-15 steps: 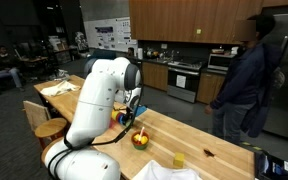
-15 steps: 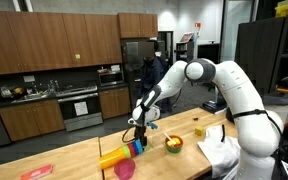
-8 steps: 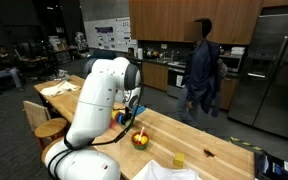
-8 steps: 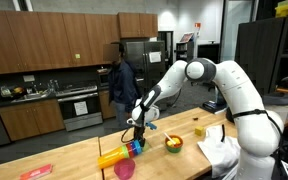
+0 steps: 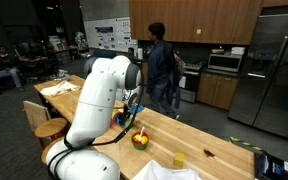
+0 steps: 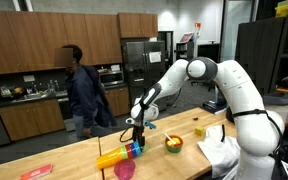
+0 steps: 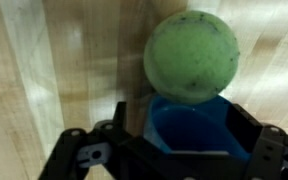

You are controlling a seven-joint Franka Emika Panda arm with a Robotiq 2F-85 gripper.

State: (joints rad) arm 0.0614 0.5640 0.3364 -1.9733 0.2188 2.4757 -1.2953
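My gripper moves off the blue cup and over the speckled green ball beyond its fingers next, toward the top in the wrist view.
In the wrist view a blue cup sits between the two dark fingers of my gripper, which stand wide on either side of it. I cannot tell whether they touch it. A speckled green ball lies on the wooden table just beyond the cup's rim. In an exterior view the gripper points down over the blue cup, beside a yellow cup lying on its side and a pink cup. In the other exterior view the white arm hides most of the gripper.
A yellow-green bowl with fruit, also seen as the bowl, stands close by. A small yellow block, a white cloth and a red item lie on the table. A person walks past the kitchen counters behind.
The person in the background has walked across the kitchen. The arm and the cups have not visibly moved.
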